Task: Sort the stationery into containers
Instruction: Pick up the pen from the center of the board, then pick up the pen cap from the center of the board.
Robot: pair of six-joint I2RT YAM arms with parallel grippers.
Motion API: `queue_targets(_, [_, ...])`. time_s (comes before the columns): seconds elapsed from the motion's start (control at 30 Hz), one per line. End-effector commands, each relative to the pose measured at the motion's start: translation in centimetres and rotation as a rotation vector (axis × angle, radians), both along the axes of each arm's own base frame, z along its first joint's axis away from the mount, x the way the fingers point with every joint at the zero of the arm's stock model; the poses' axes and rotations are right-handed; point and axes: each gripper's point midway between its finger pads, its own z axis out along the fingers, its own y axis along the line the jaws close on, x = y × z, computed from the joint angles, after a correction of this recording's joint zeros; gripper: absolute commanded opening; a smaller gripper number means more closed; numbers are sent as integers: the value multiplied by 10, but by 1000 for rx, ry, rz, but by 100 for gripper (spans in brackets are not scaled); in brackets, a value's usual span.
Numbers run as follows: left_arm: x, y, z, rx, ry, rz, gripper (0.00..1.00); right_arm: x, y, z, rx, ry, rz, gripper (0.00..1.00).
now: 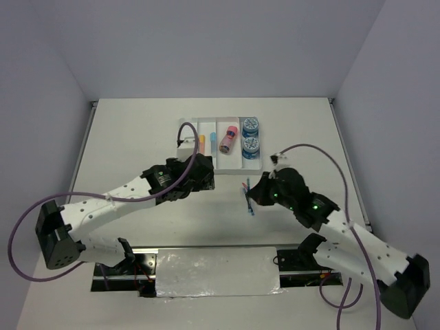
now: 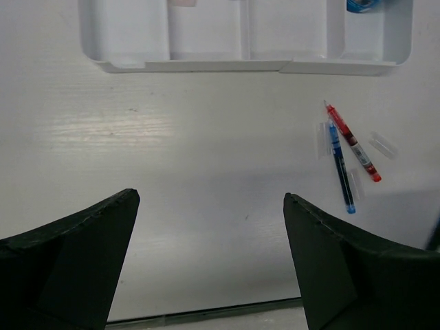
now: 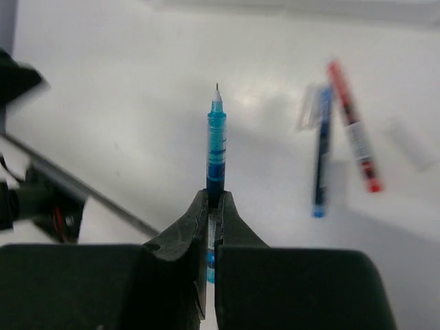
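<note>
The light-blue pen is uncapped. I will lower my left gripper to the right in the top view, onto the clear cap (image 2: pixel 323 140) beside the dark blue pen's tip.
My right gripper (image 3: pixel 214 198) (image 1: pixel 256 194) is shut on a light-blue pen (image 3: pixel 217 148), whose tip points away from the wrist above the table. On the table beside it lie a dark blue pen (image 3: pixel 320 159) (image 2: pixel 341 167) and a red pen (image 3: pixel 353 135) (image 2: pixel 352 141). The white tray (image 1: pixel 194 141) (image 2: pixel 240 65) stands further back, holding an orange eraser (image 1: pixel 203 143), a light-blue eraser (image 1: pixel 212 136), a pink cylinder (image 1: pixel 228 139) and two blue rolls (image 1: pixel 250 126) (image 1: pixel 251 146). Just in front of the tray, my left gripper (image 2: pixel 212 196) (image 1: pixel 206 175) stands open over bare table with nothing between its fingers.
Clear pen caps (image 2: pixel 322 137) (image 2: pixel 383 145) lie around the two pens on the table. A metal plate (image 1: pixel 216 270) runs along the near edge between the arm bases. Grey walls enclose the table on three sides.
</note>
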Motion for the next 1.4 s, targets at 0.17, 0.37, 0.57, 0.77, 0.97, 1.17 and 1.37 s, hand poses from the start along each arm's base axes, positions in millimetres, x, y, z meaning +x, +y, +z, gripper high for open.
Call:
queue_targets(0.17, [28, -85, -53, -46, 126, -9, 98, 17, -110, 50, -266, -82, -306, 0])
queue_targets(0.37, [30, -128, -84, 34, 176, 10, 88, 17, -131, 87, -283, -146, -373, 0])
queue_targets(0.57, [33, -142, -106, 39, 205, -9, 72, 14, -130, 76, -302, -131, -338, 0])
queue_targets(0.77, [41, -151, -118, 67, 208, -13, 65, 14, -128, 79, -294, -142, -323, 0])
queue_targets(0.97, [48, -147, -132, 100, 229, 12, 62, 12, -126, 76, -289, -140, -310, 0])
queue_targets(1.17, [49, -151, -141, 88, 245, 0, 61, 12, -124, 77, -282, -145, -302, 0])
queue_targets(1.37, [50, -155, -147, 79, 249, -11, 61, 10, -123, 79, -271, -153, -289, 0])
